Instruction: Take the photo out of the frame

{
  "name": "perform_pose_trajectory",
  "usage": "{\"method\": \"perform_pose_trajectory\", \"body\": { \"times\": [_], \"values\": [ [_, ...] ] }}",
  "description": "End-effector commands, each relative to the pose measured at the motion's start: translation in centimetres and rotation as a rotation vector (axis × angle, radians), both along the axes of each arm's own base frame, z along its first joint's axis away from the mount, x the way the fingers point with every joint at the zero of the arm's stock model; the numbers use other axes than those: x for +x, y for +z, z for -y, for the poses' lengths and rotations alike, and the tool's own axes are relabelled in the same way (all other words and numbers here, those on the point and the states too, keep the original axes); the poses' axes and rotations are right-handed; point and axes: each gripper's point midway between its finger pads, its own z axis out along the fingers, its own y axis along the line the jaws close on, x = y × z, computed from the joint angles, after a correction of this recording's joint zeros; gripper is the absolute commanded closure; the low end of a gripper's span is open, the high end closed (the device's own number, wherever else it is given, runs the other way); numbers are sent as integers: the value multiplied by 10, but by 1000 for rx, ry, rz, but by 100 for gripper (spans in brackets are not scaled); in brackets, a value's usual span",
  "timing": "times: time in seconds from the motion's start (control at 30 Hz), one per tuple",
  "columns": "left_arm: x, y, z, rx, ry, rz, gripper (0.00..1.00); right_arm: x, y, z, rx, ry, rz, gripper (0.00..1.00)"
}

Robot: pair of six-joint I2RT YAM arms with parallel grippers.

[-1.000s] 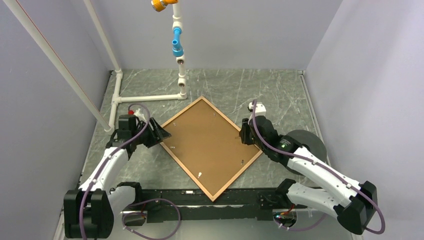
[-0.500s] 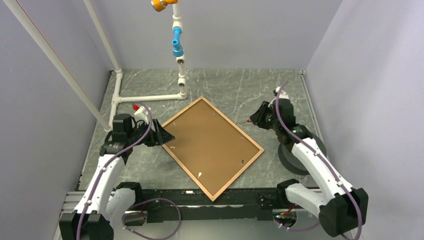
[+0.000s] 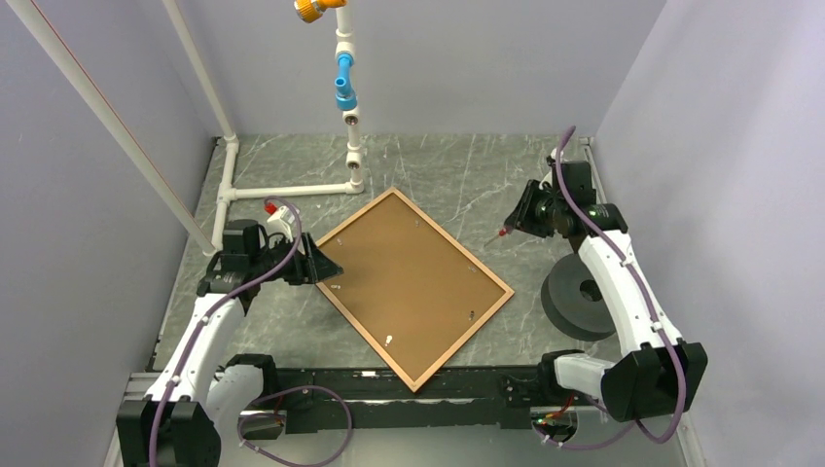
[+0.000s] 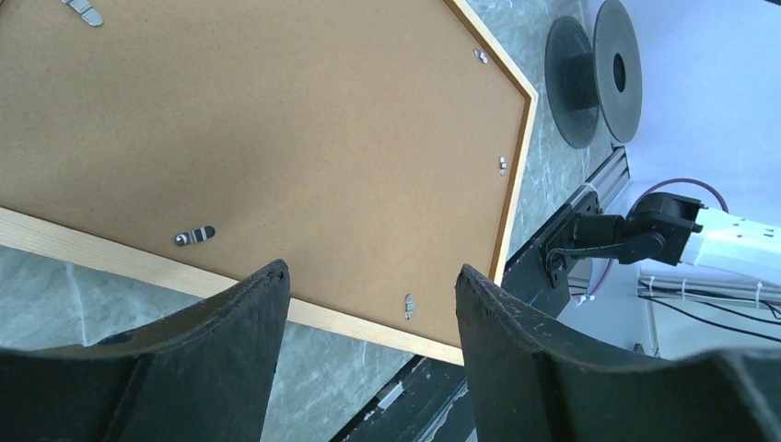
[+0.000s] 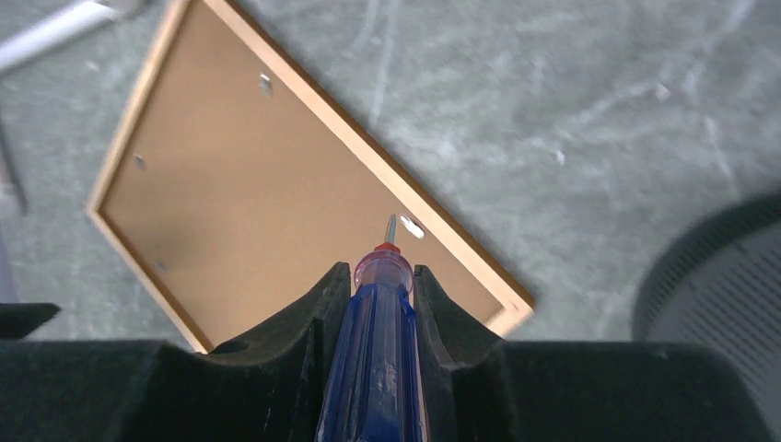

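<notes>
The tabletop between the frame's corner and the black spool is bare, so my right gripper needs to turn and swing back and down there to release the screwdriver (image 5: pixel 378 359).
The frame (image 3: pixel 454 241) lies face down on the table, turned like a diamond, its brown backing board (image 3: pixel 409 282) up. The photo is hidden under that board. Small metal clips (image 4: pixel 194 236) hold the board along the wooden border (image 4: pixel 120 261). My left gripper (image 3: pixel 326 265) is open at the frame's left edge, low over it, with nothing between its fingers (image 4: pixel 370 272). My right gripper (image 3: pixel 525 219) hangs raised beyond the frame's right edge, shut on a blue-handled screwdriver (image 5: pixel 378 359) whose red-collared tip (image 3: pixel 502 233) points down toward the frame (image 5: pixel 433 216).
A black spool (image 3: pixel 581 297) sits on the table at the right, under the right arm. White pipework (image 3: pixel 292 190) with a blue fitting (image 3: pixel 345 83) stands at the back left. A black rail (image 3: pixel 389 384) runs along the near edge by the frame's lowest corner.
My right arm has lifted off the frame's right edge and swung back and right with the screwdriver. The left gripper has shifted a little to the right, still open at the left edge.
</notes>
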Motion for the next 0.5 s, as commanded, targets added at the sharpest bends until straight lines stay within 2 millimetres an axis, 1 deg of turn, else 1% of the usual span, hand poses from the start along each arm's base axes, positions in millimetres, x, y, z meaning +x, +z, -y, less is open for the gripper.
{"method": "perform_pose_trajectory", "body": {
  "times": [0.0, 0.07, 0.1, 0.13, 0.17, 0.23, 0.33, 0.47],
  "values": [
    [2, 13, 6, -20, -59, 76, 31, -66, -21, 32, -179, -3, -295, 100],
    [2, 12, 7, -31, -70, 69, 31, -82, -25, 44, -230, -36, -339, 100],
    [2, 13, 8, -37, -75, 68, 31, -90, -30, 47, -249, -35, -374, 100],
    [2, 13, 8, -41, -77, 66, 31, -98, -36, 55, -291, -53, -415, 100],
    [2, 13, 8, -43, -76, 68, 31, -101, -39, 56, -301, -70, -430, 100],
    [2, 14, 8, -45, -76, 75, 31, -103, -39, 56, -298, -85, -452, 100],
    [2, 15, 7, -47, -75, 78, 32, -104, -41, 59, -362, -98, -490, 100],
    [2, 16, 7, -47, -75, 84, 32, -104, -52, 54, -405, -71, -545, 100]
  ]
}}
